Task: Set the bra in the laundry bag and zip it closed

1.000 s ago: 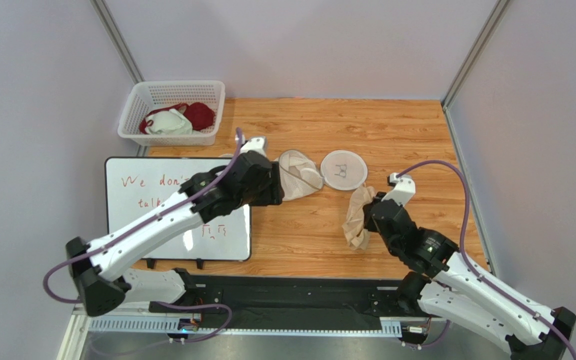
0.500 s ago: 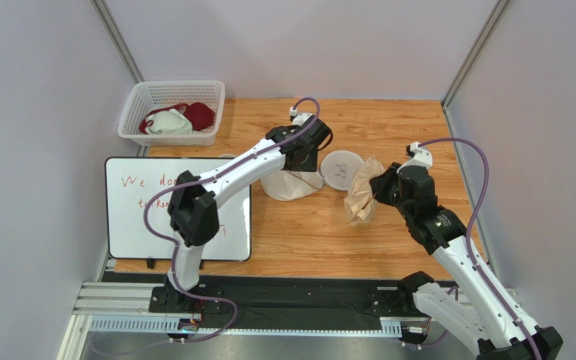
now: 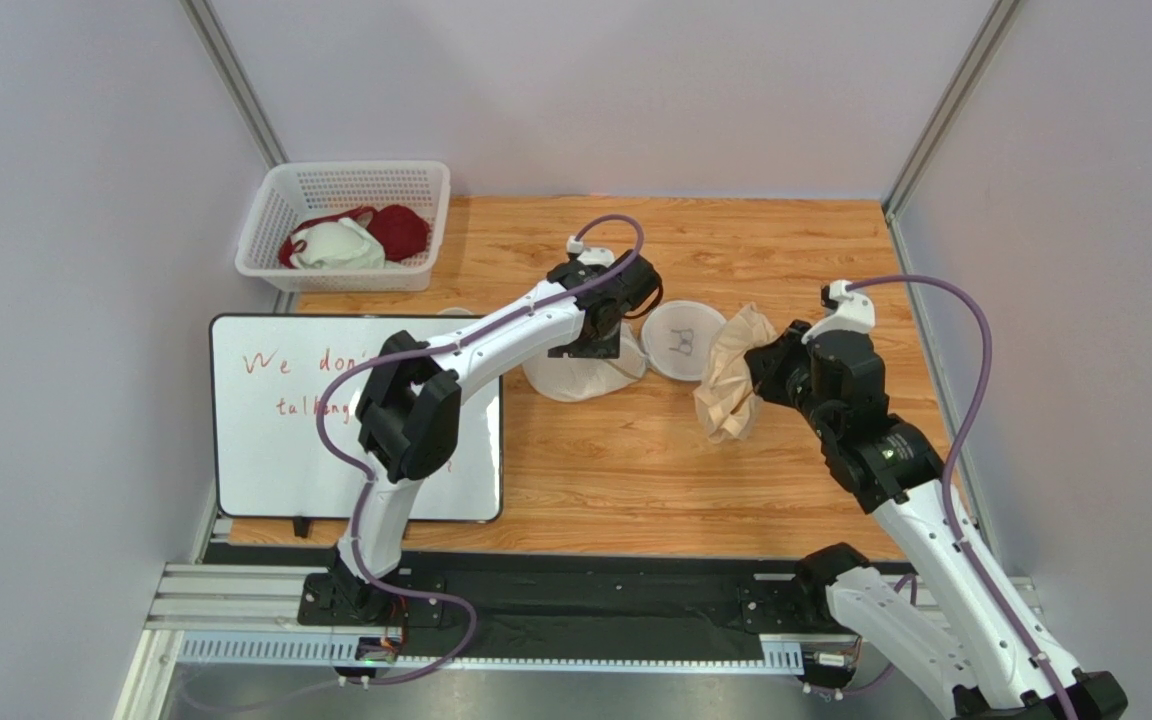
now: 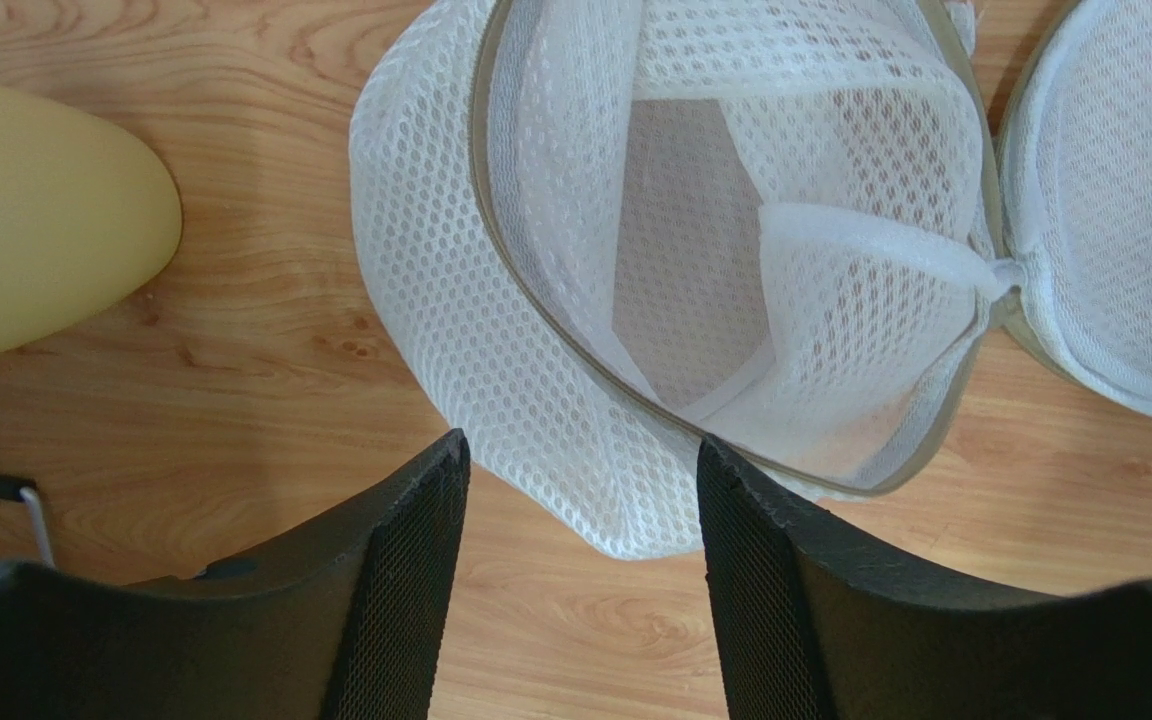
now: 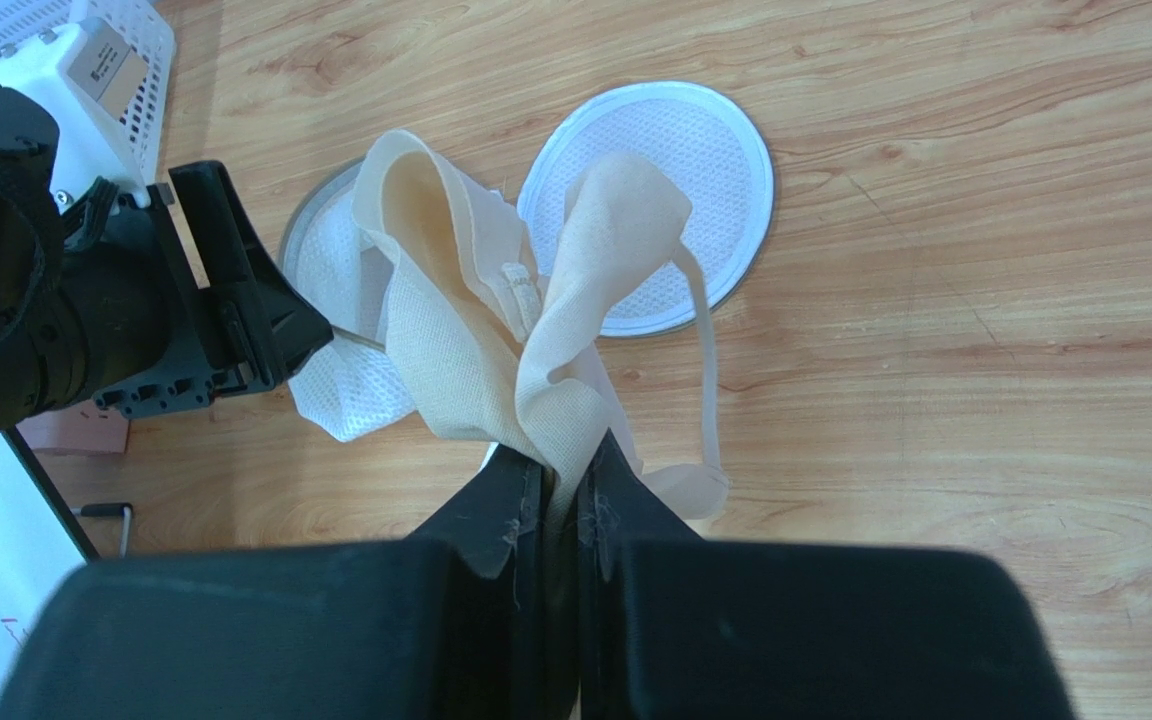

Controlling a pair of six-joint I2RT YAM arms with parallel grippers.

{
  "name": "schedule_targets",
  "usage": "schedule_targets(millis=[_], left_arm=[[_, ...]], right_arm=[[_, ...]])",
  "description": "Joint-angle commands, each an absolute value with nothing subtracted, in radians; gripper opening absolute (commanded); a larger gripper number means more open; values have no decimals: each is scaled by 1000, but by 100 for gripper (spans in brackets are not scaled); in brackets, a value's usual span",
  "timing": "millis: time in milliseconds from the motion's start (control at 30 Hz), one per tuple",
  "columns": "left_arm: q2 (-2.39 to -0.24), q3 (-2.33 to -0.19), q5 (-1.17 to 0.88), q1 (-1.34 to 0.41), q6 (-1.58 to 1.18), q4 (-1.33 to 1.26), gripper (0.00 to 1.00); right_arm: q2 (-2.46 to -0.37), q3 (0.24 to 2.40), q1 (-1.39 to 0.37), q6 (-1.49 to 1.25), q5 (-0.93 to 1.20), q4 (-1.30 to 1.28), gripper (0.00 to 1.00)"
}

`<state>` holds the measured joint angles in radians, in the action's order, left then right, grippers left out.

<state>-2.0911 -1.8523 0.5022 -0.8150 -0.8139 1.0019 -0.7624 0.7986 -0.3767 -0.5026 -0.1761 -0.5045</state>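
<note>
The open bag's zipper rim runs just beyond my open fingers, so I should lower my left gripper onto the rim's near part (image 4: 618,384), bringing it between them.
The laundry bag (image 3: 585,368) lies unzipped on the wooden table, its second half (image 3: 687,338) turned face up with a small black drawing. In the left wrist view the mesh bag (image 4: 657,255) gapes just beyond my open left gripper (image 4: 582,450), whose fingers (image 4: 402,585) hold nothing. My left gripper (image 3: 597,327) hovers over the bag's near half. The beige bra (image 3: 728,387) hangs crumpled from my right gripper (image 3: 770,368), just right of the bag. The right wrist view shows the bra (image 5: 492,315) pinched in the shut right gripper (image 5: 563,468), above the bag's round half (image 5: 687,165).
A white lattice basket (image 3: 274,225) holding a dark red and a white garment stands at the back left. A whiteboard (image 3: 282,435) with red writing lies at the front left. A pale yellow rounded object (image 4: 26,210) sits left of the bag.
My left arm swung from over the whiteboard out to the bag's near half. My right arm raised the bra a little beside the bag.
</note>
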Motion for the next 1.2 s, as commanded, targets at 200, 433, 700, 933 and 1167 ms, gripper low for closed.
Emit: schedule_targets(millis=[200,433,700,933,1167], left_arm=[[-2079,-1821,436,-782,-796,891,58],[-2069,-1812,437,-759,-868,888,73],[-2108,-1841,403,-733,-873,865,69],[-2131,-1850,368,-732,-821,819,61],[-2122,-1833,264,-732,-710,749,8]], right_arm=[[-724,770,-373,-477,-141,-480,0],[-729,753,-373,-483,-126,-471,0],[-729,756,-373,-483,-109,-474,0],[-730,750,-373,-485,-94,-472,0],[-729,764,-373,-477,-58,-492,0]])
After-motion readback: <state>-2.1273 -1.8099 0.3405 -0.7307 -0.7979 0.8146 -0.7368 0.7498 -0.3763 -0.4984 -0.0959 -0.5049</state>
